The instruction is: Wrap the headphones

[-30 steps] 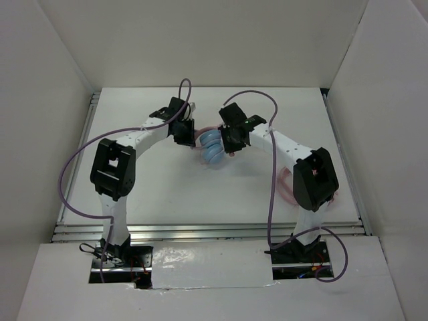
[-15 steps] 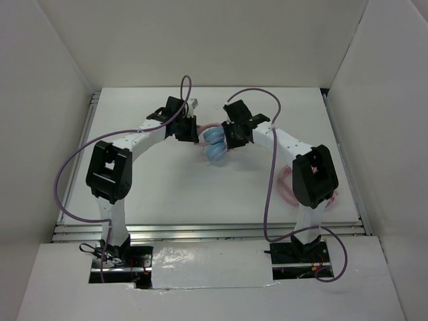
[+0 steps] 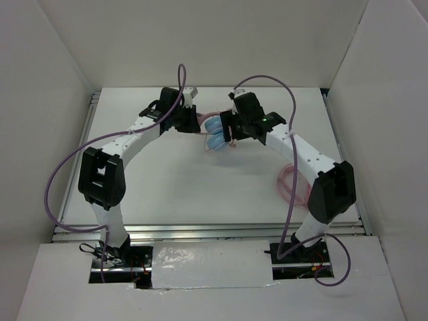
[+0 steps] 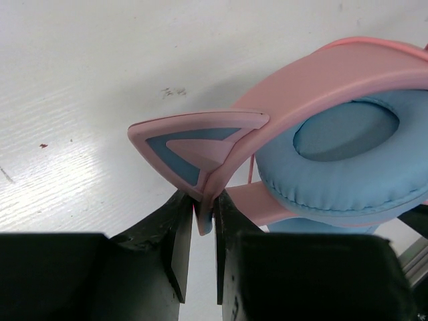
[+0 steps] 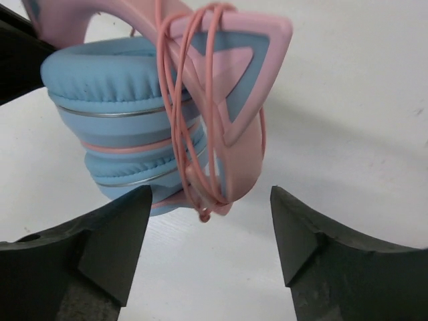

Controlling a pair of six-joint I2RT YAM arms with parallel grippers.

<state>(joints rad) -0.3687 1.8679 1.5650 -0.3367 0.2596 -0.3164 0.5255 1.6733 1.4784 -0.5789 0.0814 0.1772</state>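
I need to move my left gripper to the left in the top view and down, releasing the headphones (image 3: 215,134) on the table's bare far corner, as their cable is wrapped.
The headphones (image 3: 215,134) have light blue earcups (image 5: 114,80) folded together and a pink headband with a cat ear (image 4: 194,144). They are in the air over the far part of the table, between the two grippers. My left gripper (image 4: 204,214) is shut on the edge of the headband, just below the cat ear; in the top view it (image 3: 190,122) is left of the earcups. The thin pink cable (image 5: 179,114) is looped several times round the headband by the other ear. My right gripper (image 5: 208,195) stands open just short of the wrapped end, touching nothing.
A round pink object (image 3: 289,182) lies on the table by the right arm's elbow. White walls close in the table (image 3: 167,187) on the left, the right and the back. Purple arm cables (image 3: 267,83) arch above both wrists.
My right gripper has opened and let go of the headphones. Both arms and the headphones have shifted towards the far side of the table. The left gripper kept its hold.
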